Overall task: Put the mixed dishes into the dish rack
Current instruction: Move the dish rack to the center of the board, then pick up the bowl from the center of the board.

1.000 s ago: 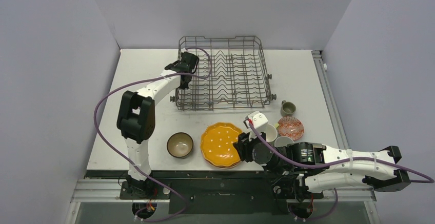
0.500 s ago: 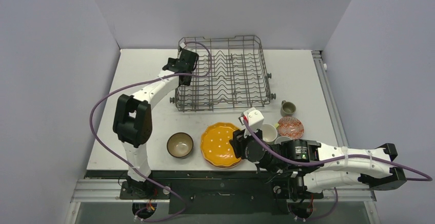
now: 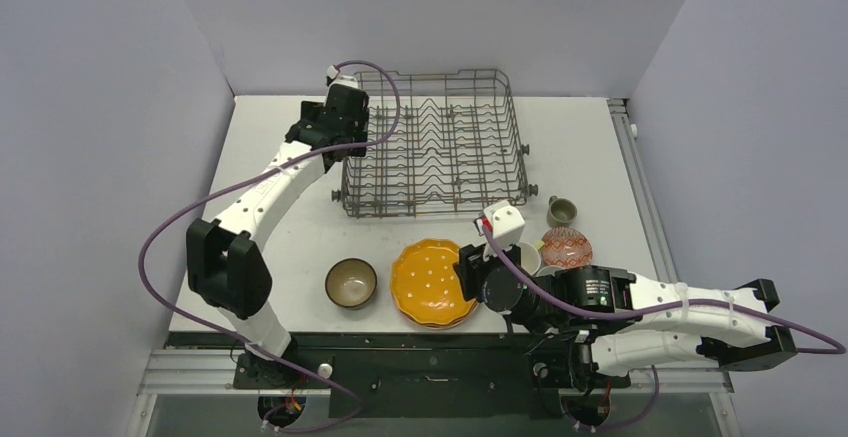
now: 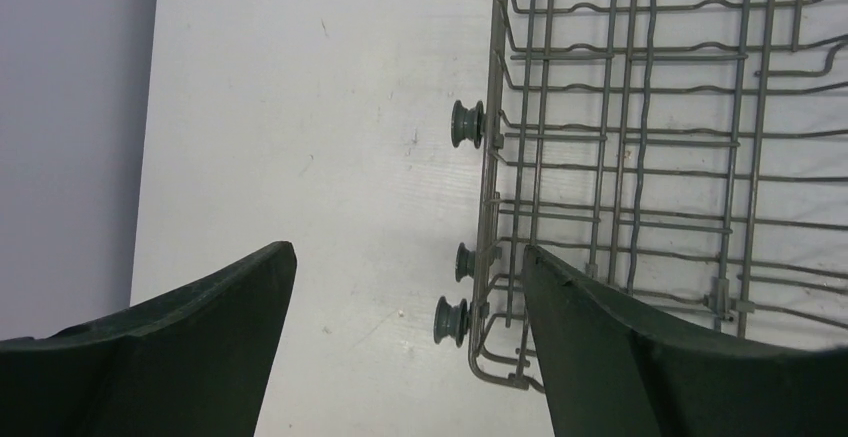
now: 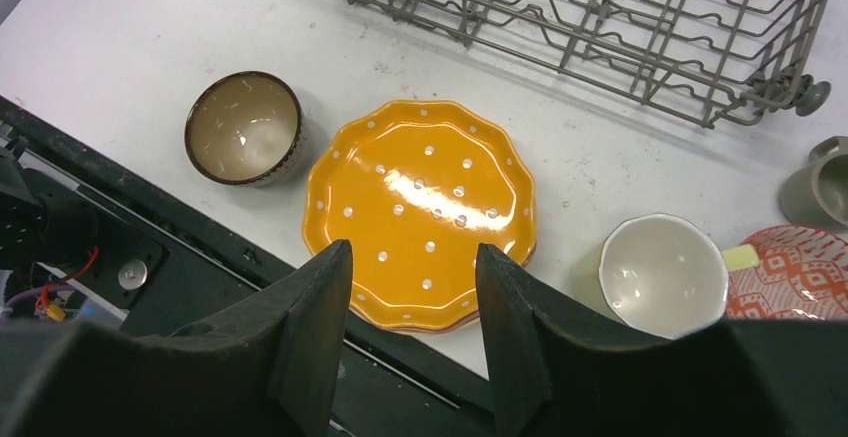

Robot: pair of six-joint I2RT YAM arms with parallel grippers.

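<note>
I will next bring my left gripper back from the rack (image 3: pixel 440 147) and down onto the bowl's rim away from the plate, because the bare tabletop there leaves room for a finger.
The dish rack (image 3: pixel 440 147) (image 4: pixel 640 157), a grey wire basket with small side wheels (image 4: pixel 466 123), stands empty at the back of the table. My left gripper (image 3: pixel 326 127) (image 4: pixel 405 262) hovers open over the rack's left wall, one finger outside it and one over the basket, holding nothing. An orange dotted plate (image 3: pixel 432 282) (image 5: pixel 420 197) lies at the near edge, with a pink rim showing beneath it. My right gripper (image 3: pixel 468 275) (image 5: pixel 412 257) hangs open above that plate's near edge. A dark brown bowl (image 3: pixel 351 283) (image 5: pixel 243 127) sits left of the plate.
Right of the plate stand a pale mug (image 3: pixel 524 257) (image 5: pixel 662 275), a red-patterned dish (image 3: pixel 568 248) (image 5: pixel 790 272) and a grey mug (image 3: pixel 560 210) (image 5: pixel 820 182). The table's black front rail (image 5: pixel 130 257) runs just under my right fingers. Grey walls enclose the table.
My left gripper has opened wide and risen above the rack's left rim. My right gripper's jaws have widened a little above the orange plate.
</note>
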